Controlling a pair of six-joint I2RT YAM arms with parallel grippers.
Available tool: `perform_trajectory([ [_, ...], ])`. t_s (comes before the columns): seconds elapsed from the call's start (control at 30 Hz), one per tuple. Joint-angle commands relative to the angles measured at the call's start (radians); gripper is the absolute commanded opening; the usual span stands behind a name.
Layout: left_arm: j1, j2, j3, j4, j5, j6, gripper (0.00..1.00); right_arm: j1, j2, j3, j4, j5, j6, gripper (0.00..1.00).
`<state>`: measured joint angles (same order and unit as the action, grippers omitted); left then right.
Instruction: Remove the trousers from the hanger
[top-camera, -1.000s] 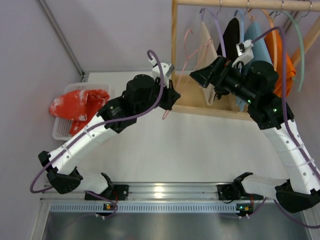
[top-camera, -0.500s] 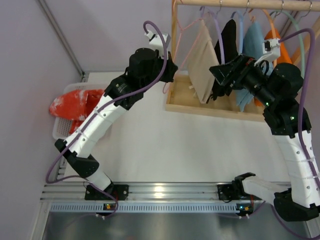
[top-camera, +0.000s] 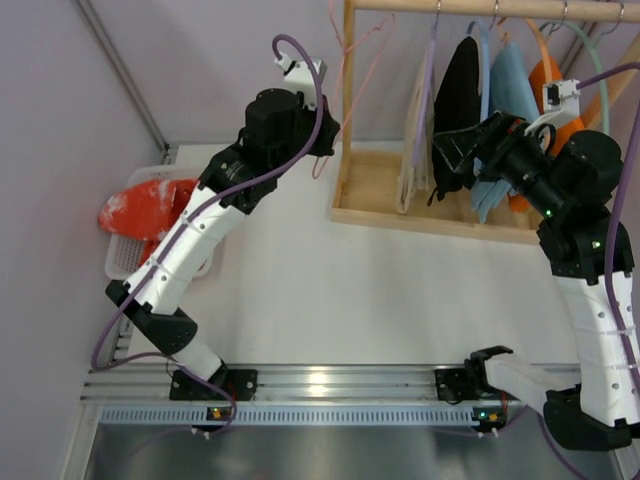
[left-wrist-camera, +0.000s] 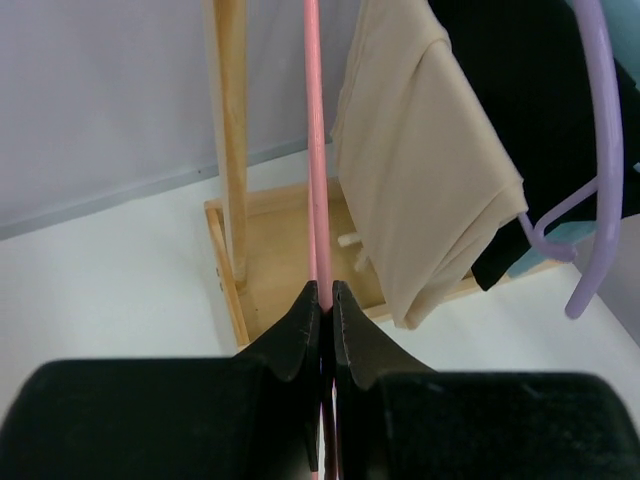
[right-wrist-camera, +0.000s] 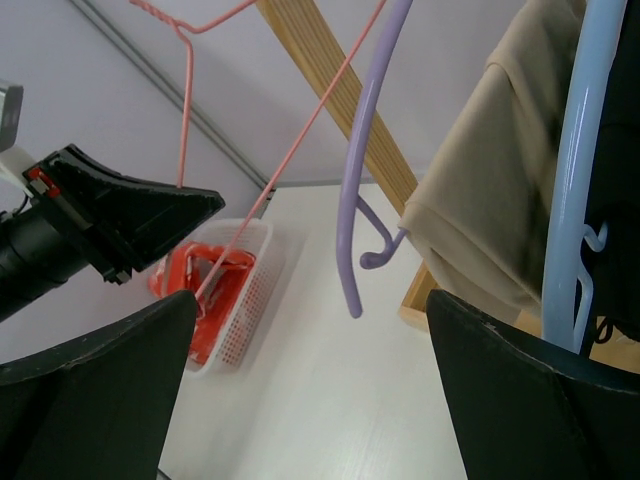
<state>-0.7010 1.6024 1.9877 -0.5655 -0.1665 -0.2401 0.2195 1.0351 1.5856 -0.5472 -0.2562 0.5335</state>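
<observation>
My left gripper moves outward and sideways toward the lilac hanger on the rack next, then opens, since the pale-pink hanger is already bare.
The red trousers with the white print lie bunched in a white basket at the left; they also show in the right wrist view. The pale-pink hanger is bare and leans up near the rack's left post. My left gripper is shut on its lower wire, seen between the jaws in the left wrist view, where the hanger rises straight ahead. My right gripper is open and empty beside the black garment; its fingers stand wide apart in its own view.
A wooden rack with a base and a top rail stands at the back right. It carries a lilac hanger, a beige garment, and blue and orange garments. A wall lies behind.
My left gripper has carried the pink hanger up and back, to the left of the rack's post. My right gripper has drawn back to the right, away from the hanger.
</observation>
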Motion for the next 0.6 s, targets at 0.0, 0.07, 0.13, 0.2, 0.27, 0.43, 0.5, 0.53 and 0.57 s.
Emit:
perform_trajectory([
  [0.0, 0.000, 0.042, 0.124, 0.042, -0.001, 0.048, 0.00, -0.016, 0.003, 0.013, 0.006, -0.028, -0.001, 0.99],
  [0.07, 0.000, 0.094, 0.158, 0.042, -0.005, 0.059, 0.00, -0.019, 0.006, 0.019, 0.001, -0.026, -0.009, 0.99],
  [0.13, 0.000, 0.128, 0.206, 0.042, -0.014, 0.068, 0.00, -0.023, 0.008, 0.022, -0.005, -0.028, -0.013, 0.99],
  [0.2, -0.002, 0.177, 0.256, 0.047, -0.021, 0.077, 0.00, -0.026, 0.006, 0.017, -0.007, -0.026, -0.017, 0.99],
  [0.27, 0.000, 0.226, 0.290, 0.047, -0.028, 0.081, 0.00, -0.029, 0.003, 0.014, -0.008, -0.026, -0.018, 0.99],
  [0.43, 0.000, 0.306, 0.352, 0.046, -0.076, 0.113, 0.00, -0.037, 0.002, 0.011, -0.016, -0.026, -0.023, 1.00],
  [0.5, 0.001, 0.323, 0.350, 0.044, -0.091, 0.113, 0.00, -0.042, -0.003, 0.011, -0.020, -0.028, -0.030, 0.99],
  [0.53, 0.001, 0.327, 0.350, 0.044, -0.096, 0.110, 0.00, -0.045, -0.003, 0.010, -0.025, -0.026, -0.030, 0.99],
  [0.57, 0.000, 0.330, 0.347, 0.044, -0.099, 0.108, 0.00, -0.045, -0.004, 0.008, -0.025, -0.031, -0.033, 0.99],
])
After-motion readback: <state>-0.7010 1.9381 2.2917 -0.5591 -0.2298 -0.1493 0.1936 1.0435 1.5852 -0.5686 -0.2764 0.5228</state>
